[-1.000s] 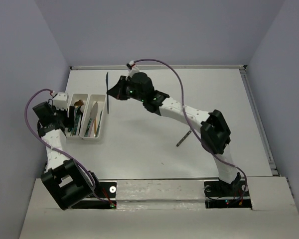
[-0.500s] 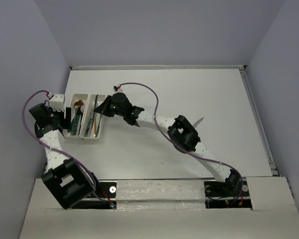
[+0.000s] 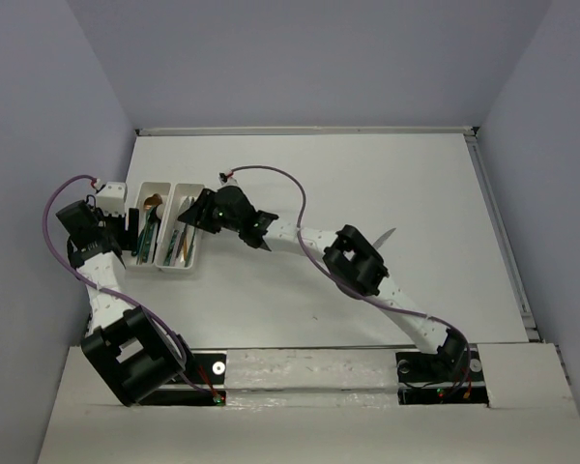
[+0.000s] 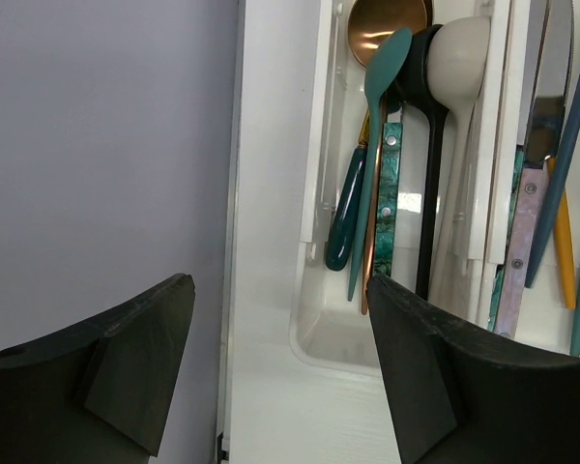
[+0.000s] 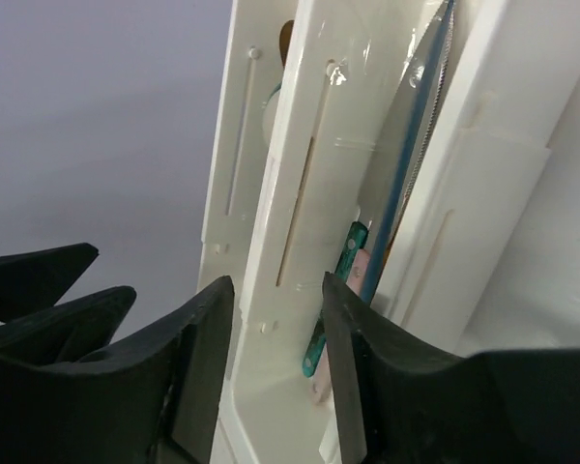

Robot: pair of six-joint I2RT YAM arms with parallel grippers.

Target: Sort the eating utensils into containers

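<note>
I will next lift my right gripper up from the tray under it and move it to the right in the top view, then lower it onto the silver utensil [image 3: 384, 238] outside the trays.
The containers [image 3: 177, 269], a joined pair of white trays, sit at the table's left with several eating utensils in them. In the left wrist view the left tray [image 4: 314, 333] holds a gold spoon [image 4: 382, 24], a teal spoon [image 4: 385, 68] and a beige spoon [image 4: 461, 48]. My left gripper [image 3: 130, 232] [image 4: 280, 372] stands open beside that tray, empty. My right gripper [image 3: 188, 215] [image 5: 275, 362] hovers open over the right tray [image 5: 300, 145]. A blue knife [image 5: 406, 193] lies free in that tray beside a teal handle [image 5: 343, 261]. A silver utensil [image 3: 387, 235] lies on the table, partly hidden by the right arm.
The grey left wall [image 3: 68, 145] runs close behind the trays and my left arm. The right arm [image 3: 353, 261] stretches diagonally across the table from its base at the near right. A raised edge [image 3: 309, 130] borders the table's far side.
My right gripper carried a dark knife from behind the trays down over the right tray, then opened. The knife now lies in the tray. The left arm barely moved.
</note>
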